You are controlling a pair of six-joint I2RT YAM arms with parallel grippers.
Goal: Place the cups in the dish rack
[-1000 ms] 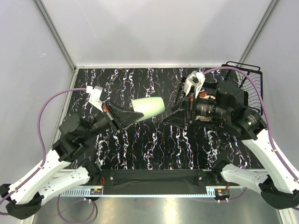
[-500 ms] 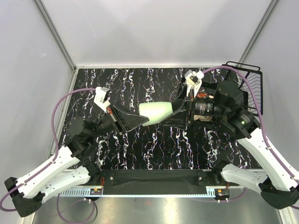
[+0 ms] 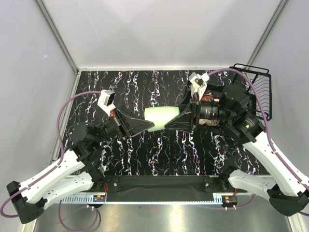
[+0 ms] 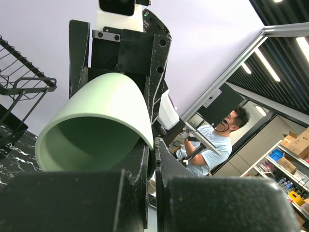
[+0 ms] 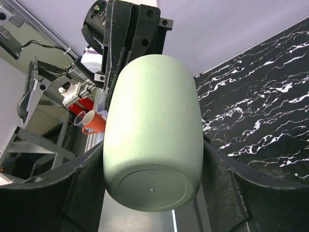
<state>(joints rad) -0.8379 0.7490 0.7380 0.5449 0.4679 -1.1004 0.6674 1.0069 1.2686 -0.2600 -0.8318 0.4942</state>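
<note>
I will tilt my right gripper downward and lower the cup outward into the dish rack (image 3: 258,92) to let it go, because the rack is below and outward of my gripper.
The pale mint-green cup (image 3: 161,116) hangs on its side above the middle of the table, between my two arms. My left gripper (image 3: 147,123) is shut on the cup's rim (image 4: 145,140), one finger inside and one outside. From the other side my right gripper (image 3: 175,117) takes the cup's body (image 5: 154,135) near its base, a finger against each side. The black wire dish rack (image 3: 258,92) stands at the far right corner, behind my right arm, and its wires (image 4: 19,92) show in the left wrist view.
The table is black marble-patterned (image 3: 145,154), with grey walls on three sides. A red mug (image 5: 94,123) and a clear plastic cup (image 5: 79,118) show in the background behind my left arm. A person (image 4: 212,140) sits beyond the cell.
My left arm carried the cup to the right and levelled it. My right gripper came in around the cup's base and its fingers closed in on its sides.
</note>
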